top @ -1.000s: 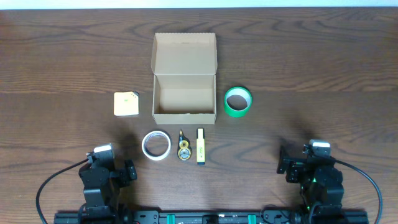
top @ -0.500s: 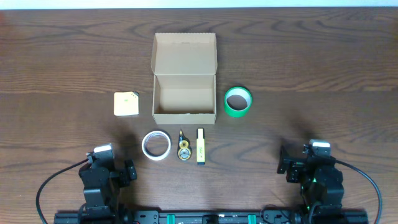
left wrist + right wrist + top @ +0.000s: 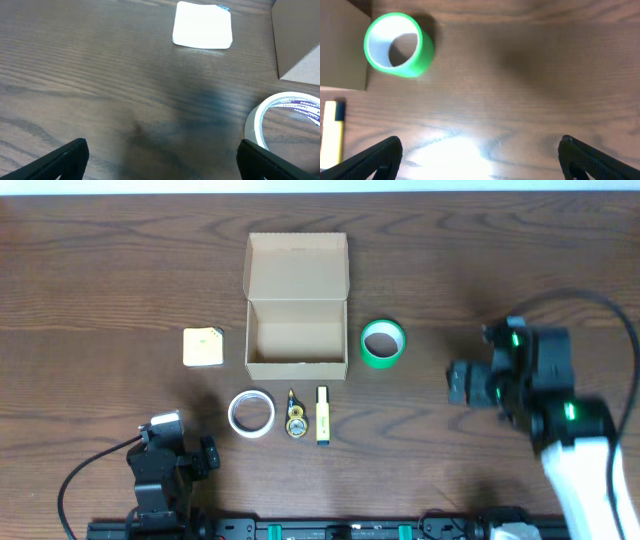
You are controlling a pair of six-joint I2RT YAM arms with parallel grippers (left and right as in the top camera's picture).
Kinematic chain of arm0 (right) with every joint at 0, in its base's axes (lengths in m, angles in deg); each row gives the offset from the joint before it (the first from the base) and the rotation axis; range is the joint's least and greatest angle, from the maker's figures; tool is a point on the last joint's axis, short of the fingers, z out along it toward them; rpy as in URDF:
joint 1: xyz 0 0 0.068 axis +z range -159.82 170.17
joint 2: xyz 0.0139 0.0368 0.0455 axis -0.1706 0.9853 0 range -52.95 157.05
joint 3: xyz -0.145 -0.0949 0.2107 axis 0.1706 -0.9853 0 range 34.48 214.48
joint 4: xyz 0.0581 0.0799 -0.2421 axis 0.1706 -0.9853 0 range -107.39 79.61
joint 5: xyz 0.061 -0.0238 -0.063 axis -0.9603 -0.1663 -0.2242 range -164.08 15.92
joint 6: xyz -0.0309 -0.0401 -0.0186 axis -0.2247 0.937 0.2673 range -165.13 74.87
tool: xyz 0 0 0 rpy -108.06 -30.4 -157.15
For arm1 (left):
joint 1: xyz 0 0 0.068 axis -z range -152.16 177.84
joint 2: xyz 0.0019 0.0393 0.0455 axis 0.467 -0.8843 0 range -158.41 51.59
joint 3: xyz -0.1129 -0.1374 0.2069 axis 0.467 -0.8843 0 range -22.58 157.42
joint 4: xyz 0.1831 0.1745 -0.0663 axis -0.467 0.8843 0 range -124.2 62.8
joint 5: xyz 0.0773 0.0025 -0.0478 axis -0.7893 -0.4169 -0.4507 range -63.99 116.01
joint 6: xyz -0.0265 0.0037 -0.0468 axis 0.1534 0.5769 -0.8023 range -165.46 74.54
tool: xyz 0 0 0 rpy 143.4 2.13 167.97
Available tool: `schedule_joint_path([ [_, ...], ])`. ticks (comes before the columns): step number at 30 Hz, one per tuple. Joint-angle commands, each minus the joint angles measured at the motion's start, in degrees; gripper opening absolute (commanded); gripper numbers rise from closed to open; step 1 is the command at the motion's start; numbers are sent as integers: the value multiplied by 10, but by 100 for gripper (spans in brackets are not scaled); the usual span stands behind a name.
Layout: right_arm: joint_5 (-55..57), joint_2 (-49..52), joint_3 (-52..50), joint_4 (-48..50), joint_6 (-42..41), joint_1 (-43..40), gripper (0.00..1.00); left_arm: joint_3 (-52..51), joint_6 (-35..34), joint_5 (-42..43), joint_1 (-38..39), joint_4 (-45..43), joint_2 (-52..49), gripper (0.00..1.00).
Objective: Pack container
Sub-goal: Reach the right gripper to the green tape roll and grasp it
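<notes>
The green roll's side opposite the container has bare table beside it, which leaves room. Next I will move my right gripper to the left in the overhead view and down onto that side.
The tan cardboard container (image 3: pixel 297 340) stands open at the table's middle, its lid (image 3: pixel 297 264) folded back; its corner shows in the left wrist view (image 3: pixel 300 45) and right wrist view (image 3: pixel 342 45). A green tape roll (image 3: pixel 382 342) (image 3: pixel 395 45) lies right of it. A white tape roll (image 3: pixel 250 413) (image 3: pixel 285 120), a small yellow-black correction tape and a yellow highlighter (image 3: pixel 322 414) (image 3: pixel 332 132) lie in front. My right gripper (image 3: pixel 462 383) (image 3: pixel 480 155) is open and empty, right of the green roll. My left gripper (image 3: pixel 205 455) (image 3: pixel 162 160) is open and empty, near the front edge.
A yellow square pad (image 3: pixel 203 346) lies left of the container and shows pale in the left wrist view (image 3: pixel 202 25). Cables loop from both arm bases at the table's front edge.
My right arm has lifted from its rest at the front edge and reached forward toward the green tape roll. The left arm has not moved.
</notes>
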Motion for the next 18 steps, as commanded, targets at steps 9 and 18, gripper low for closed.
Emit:
schedule_joint_path([
  [9,-37,328,207,15,-21,48,99,-11,8,-9,2,9,3,95],
  [18,27,411,207,93,-21,107,99,-10,8,-9,2,9,3,95],
])
